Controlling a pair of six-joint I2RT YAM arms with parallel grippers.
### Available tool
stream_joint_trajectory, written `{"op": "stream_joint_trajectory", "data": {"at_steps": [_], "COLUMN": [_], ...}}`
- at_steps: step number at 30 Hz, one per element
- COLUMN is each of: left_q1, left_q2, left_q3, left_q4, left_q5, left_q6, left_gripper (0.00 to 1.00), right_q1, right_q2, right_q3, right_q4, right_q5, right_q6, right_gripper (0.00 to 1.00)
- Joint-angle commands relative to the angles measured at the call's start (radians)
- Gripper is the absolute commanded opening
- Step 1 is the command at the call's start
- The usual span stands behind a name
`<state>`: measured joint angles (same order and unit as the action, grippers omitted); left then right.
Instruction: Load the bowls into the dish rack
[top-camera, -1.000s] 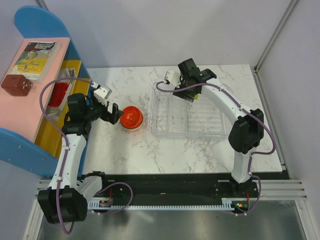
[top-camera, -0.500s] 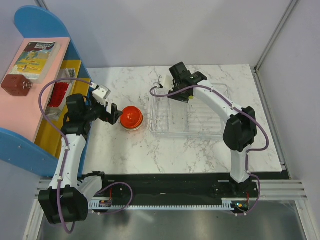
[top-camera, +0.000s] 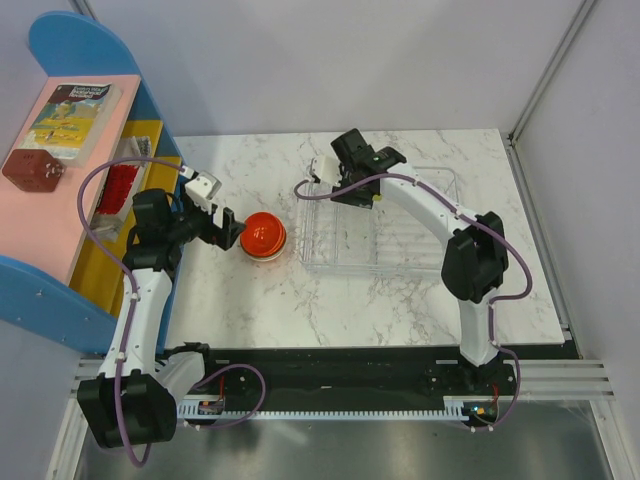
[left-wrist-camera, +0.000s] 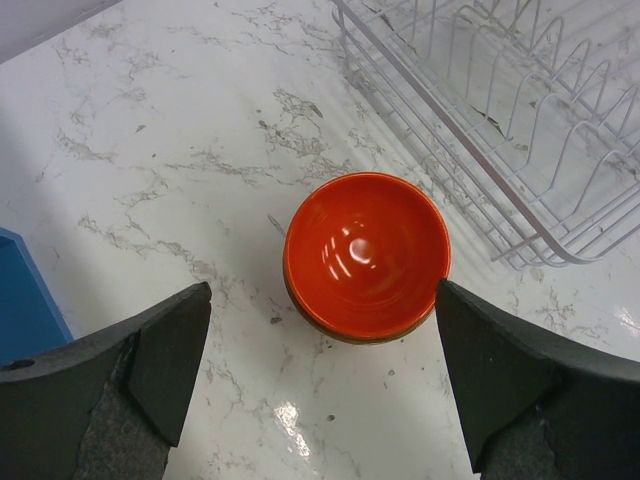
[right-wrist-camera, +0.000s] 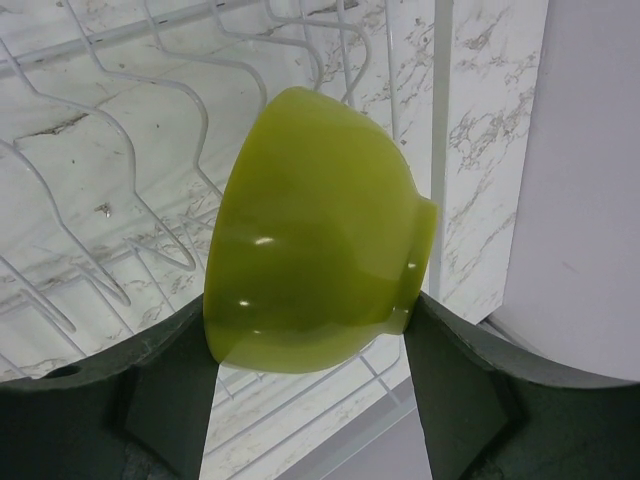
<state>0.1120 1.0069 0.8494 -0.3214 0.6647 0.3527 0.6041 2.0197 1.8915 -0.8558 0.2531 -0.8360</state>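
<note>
My right gripper moves down into the rack (top-camera: 400, 240) next, toward the rack's side by the orange bowl (top-camera: 265, 235), as the sideways lime green bowl still hangs above the rack's wires.
An orange bowl (top-camera: 265, 235) sits on the marble table left of the dish rack (top-camera: 400, 240); a darker rim under it suggests more bowls stacked beneath. My left gripper (top-camera: 232, 232) is open just left of it. In the left wrist view the orange bowl (left-wrist-camera: 365, 255) lies ahead of the open gripper (left-wrist-camera: 320, 385), clear of both fingers. My right gripper (top-camera: 338, 172) is over the rack's far-left corner, shut on a lime green bowl (right-wrist-camera: 310, 230) held on its side above the rack's wires (right-wrist-camera: 100, 150). The green bowl is hidden in the top view. No pale mint bowl shows.
A blue and pink shelf unit (top-camera: 60, 180) with a yellow bin stands along the table's left side, close behind my left arm. The rack's near corner (left-wrist-camera: 540, 240) lies right of the orange bowl. Walls close off the back and right.
My right gripper has moved left along the rack's far edge to its far-left corner, holding the green bowl. The left arm and the orange bowl have barely moved.
</note>
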Motion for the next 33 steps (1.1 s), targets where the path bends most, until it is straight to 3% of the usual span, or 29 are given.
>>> {"op": "stream_joint_trajectory", "data": {"at_steps": [1,33], "left_q1": [0.009,0.023], "left_q2": [-0.007,-0.01], "left_q3": [-0.001,-0.006], "left_q4": [0.036,0.036], "left_q5": [0.033,0.053], "left_q6": [-0.031,-0.027], "left_gripper": [1.0,1.0], "right_q1": [0.013,0.042], "right_q2": [0.02,0.139], "right_q3": [0.044,0.027], "right_q4": [0.035,-0.014], "right_q5": [0.037,0.06], "right_q6": [-0.029,-0.135], "right_gripper": [0.0,0.0]}}
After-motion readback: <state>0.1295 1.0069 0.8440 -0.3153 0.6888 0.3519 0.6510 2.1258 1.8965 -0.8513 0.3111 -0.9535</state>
